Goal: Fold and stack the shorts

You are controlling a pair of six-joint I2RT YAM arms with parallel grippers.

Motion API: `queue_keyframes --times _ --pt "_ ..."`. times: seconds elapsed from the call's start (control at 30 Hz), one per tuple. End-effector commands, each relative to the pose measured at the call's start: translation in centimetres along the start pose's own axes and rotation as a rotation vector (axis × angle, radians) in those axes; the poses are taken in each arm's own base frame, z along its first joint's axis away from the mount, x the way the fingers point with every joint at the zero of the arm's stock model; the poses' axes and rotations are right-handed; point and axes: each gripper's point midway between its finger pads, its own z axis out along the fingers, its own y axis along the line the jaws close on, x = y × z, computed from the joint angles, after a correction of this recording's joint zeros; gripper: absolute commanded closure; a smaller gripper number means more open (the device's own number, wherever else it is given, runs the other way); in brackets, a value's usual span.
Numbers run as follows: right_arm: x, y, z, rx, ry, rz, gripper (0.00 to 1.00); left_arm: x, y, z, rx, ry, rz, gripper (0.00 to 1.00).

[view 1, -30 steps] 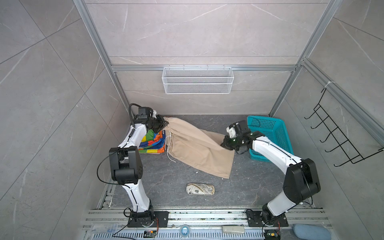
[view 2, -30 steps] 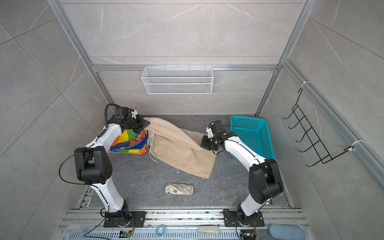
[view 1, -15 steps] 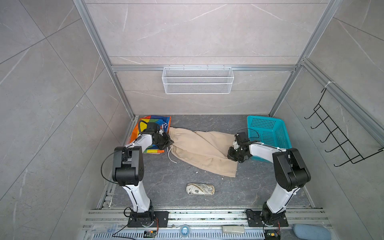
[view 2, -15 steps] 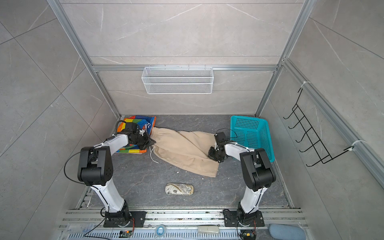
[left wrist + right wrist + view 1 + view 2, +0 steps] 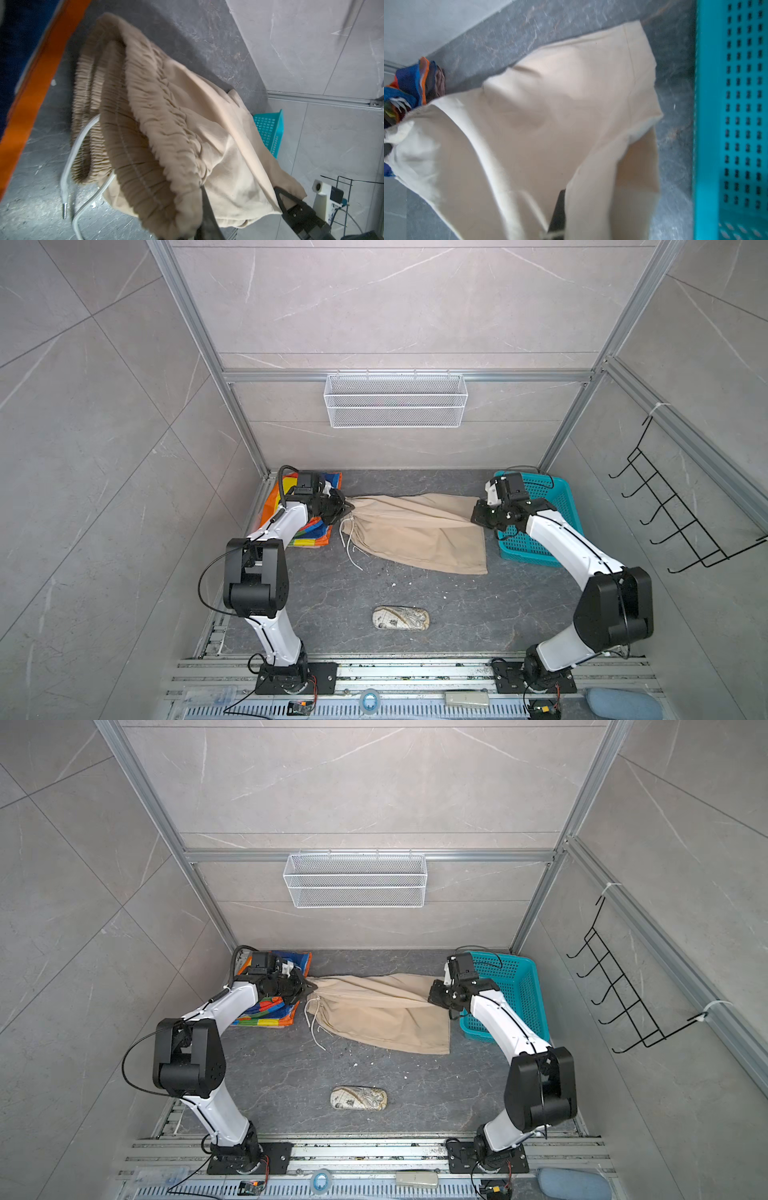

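The leg end of the shorts hangs off the floor, so my right gripper should go down and move back over the shorts' near leg corner point(image 5: 480, 568) to let go of the cloth there.
The beige shorts point(image 5: 415, 531) point(image 5: 374, 1011) are stretched crosswise over the dark floor, their top edge taut between both grippers. My left gripper point(image 5: 347, 506) point(image 5: 311, 986) is shut on the gathered waistband point(image 5: 145, 124). The white drawstring point(image 5: 349, 543) trails onto the floor. My right gripper point(image 5: 478, 516) point(image 5: 434, 996) is shut on the leg end of the shorts point(image 5: 571, 104); one dark finger point(image 5: 558, 212) shows against the cloth. The rainbow-striped shorts point(image 5: 307, 531) point(image 5: 270, 1011) lie flat at the back left, under my left arm.
The teal basket point(image 5: 540, 539) point(image 5: 519, 990) stands at the back right, just behind my right gripper. A small patterned pouch point(image 5: 401, 618) point(image 5: 358, 1098) lies near the front. A white wire shelf point(image 5: 395, 400) hangs on the back wall, a black hook rack point(image 5: 673, 522) on the right wall.
Both grippers have moved to the right, the right one toward the basket. The beige shorts went from a slack diagonal to a taut crosswise stretch. Both grips held.
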Motion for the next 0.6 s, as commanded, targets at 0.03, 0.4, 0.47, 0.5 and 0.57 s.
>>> queue_keyframes --times 0.03,0.4,0.47,0.5,0.57 --pt "8.0 -2.8 3.5 0.055 0.175 0.053 1.0 1.7 4.0 -0.8 -0.048 0.004 -0.056 0.94" --pt "12.8 -4.8 6.4 0.08 0.256 0.1 0.8 3.0 7.1 -0.1 -0.104 0.022 -0.078 0.94" --pt "12.4 -4.7 5.8 0.084 0.242 0.093 0.77 2.9 7.0 -0.1 -0.1 0.017 -0.072 0.94" --pt "12.1 -4.6 5.4 0.087 0.231 0.09 0.73 2.8 6.9 -0.1 -0.1 0.015 -0.072 0.94" --pt "11.5 -4.6 4.5 0.097 0.21 0.081 0.69 2.8 6.7 -0.2 -0.097 0.015 -0.071 0.93"
